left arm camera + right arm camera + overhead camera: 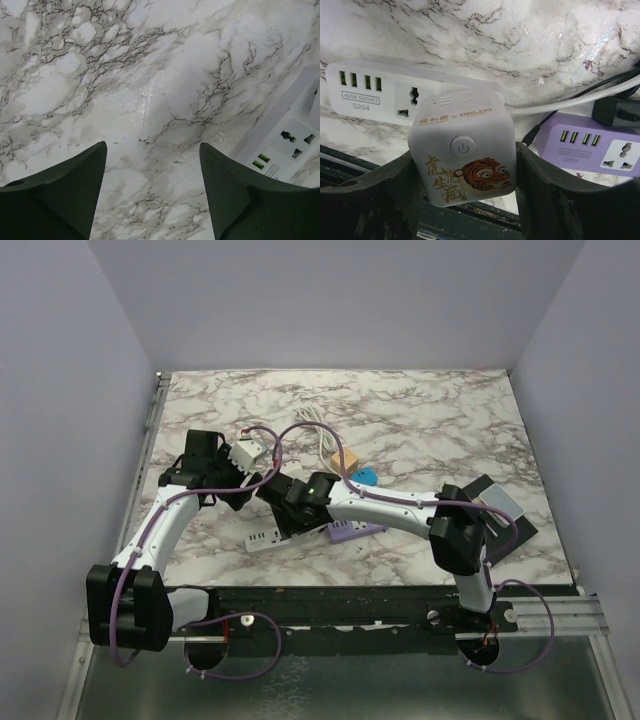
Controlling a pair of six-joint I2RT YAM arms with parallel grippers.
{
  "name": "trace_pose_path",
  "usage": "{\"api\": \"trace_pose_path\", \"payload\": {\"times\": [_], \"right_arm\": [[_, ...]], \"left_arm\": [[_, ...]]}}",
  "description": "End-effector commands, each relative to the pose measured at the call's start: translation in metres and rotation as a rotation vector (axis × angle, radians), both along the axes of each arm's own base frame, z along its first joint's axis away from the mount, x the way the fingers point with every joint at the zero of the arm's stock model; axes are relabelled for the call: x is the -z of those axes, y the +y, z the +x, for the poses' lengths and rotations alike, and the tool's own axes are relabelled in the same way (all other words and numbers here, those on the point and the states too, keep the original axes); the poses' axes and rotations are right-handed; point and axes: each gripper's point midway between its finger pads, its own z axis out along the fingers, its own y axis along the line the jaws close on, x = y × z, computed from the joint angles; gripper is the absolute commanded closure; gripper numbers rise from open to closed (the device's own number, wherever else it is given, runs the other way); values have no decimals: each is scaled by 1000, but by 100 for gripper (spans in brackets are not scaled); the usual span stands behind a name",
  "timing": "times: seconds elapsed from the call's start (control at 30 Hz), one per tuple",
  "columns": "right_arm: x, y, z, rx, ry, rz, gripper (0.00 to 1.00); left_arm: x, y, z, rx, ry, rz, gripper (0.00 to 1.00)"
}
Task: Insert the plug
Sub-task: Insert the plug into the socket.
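Note:
My right gripper turns and lowers the cube onto the covered end of the white power strip next and releases it, since power strip and cube sit crooked.
The plug (pixel 462 150) is a white cube with a power button and a tiger picture, and a white cable (pixel 570 102) leaves the end of the strip behind it. My right gripper (pixel 467 152) is shut on it, one finger on each side. The cube sits just in front of the socket of a white power strip (pixel 367 90); I cannot tell whether its pins are in. In the top view the right gripper (pixel 283 502) hides the cube above that strip (pixel 262 538). My left gripper (pixel 152 150) is open over bare marble, the strip (pixel 287 137) to its right. In the top view the left gripper (pixel 238 492) is close beside the right one.
A purple power strip (pixel 600 145) with a black cable plugged in lies right of the white one (pixel 355 530). Coiled white cable (pixel 320 440), an orange piece (pixel 348 460), a blue piece (pixel 367 476) and a black-and-grey box (pixel 497 512) lie on the marble table (pixel 420 420).

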Motion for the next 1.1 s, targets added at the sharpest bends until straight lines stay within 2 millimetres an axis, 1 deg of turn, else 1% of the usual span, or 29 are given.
{"api": "trace_pose_path", "payload": {"times": [0.0, 0.17, 0.4, 0.63, 0.77, 1.07], "right_arm": [[11, -21, -4, 23, -6, -115, 99], [14, -18, -6, 21, 5, -119, 99], [4, -12, -3, 5, 2, -114, 99], [20, -8, -8, -10, 43, -128, 100], [23, -9, -8, -3, 47, -136, 99], [36, -14, -13, 41, 88, -187, 99]], "left_arm": [[-2, 2, -1, -14, -6, 2, 25], [-4, 2, 1, -24, -9, -7, 25], [-4, 0, 2, -30, -6, -17, 26], [-3, 2, 0, -28, -7, -9, 26], [-1, 2, 0, -25, -6, -6, 27], [-4, 2, 1, -19, -20, -1, 27]]}}
